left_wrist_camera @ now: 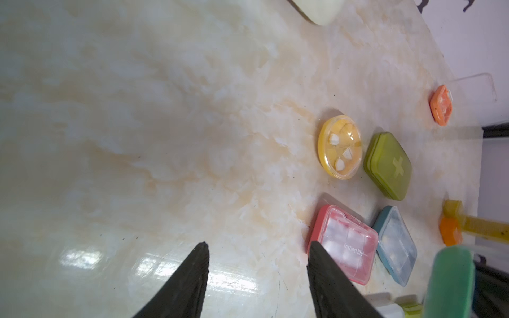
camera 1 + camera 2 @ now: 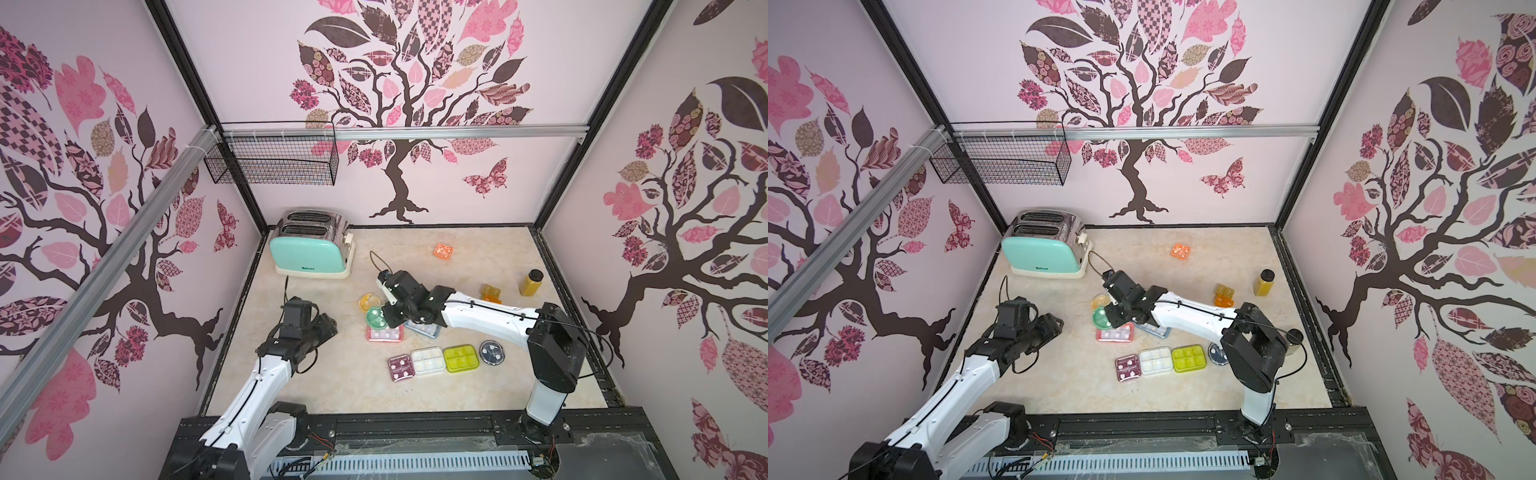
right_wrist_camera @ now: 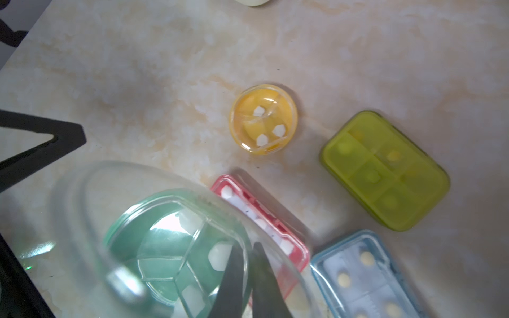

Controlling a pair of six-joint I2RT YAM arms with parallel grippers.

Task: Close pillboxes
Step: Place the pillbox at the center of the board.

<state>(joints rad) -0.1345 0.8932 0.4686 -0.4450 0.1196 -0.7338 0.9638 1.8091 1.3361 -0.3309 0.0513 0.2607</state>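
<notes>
My right gripper moves down and back past the pink pillbox next and frees the mint pillbox's rim. Bare tabletop (image 2: 362,350) beside the maroon pillbox lies there, below and back.
My right gripper (image 3: 248,245) is shut on the rim of the round mint pillbox (image 3: 165,247), holding it tilted above the table (image 2: 376,316); its clear lid (image 3: 82,206) stands open. Under and beside it lie the pink (image 2: 385,332), blue (image 2: 424,329) and round yellow (image 2: 368,301) pillboxes, lids down. An olive-green pillbox (image 3: 385,170) lies shut next to the yellow one. In front sit maroon (image 2: 401,367), white (image 2: 428,360), yellow-green (image 2: 461,358) and round navy (image 2: 491,352) pillboxes. The orange pillbox (image 2: 444,250) lies far back, lid raised. My left gripper (image 1: 259,245) hangs open and empty, left of the pink box.
A mint toaster (image 2: 311,249) stands at the back left, a wire basket (image 2: 274,160) hangs on the wall above it. An amber bottle (image 2: 531,282) and small orange and yellow blocks (image 2: 491,293) stand at the right. The right arm (image 2: 490,318) reaches across the middle.
</notes>
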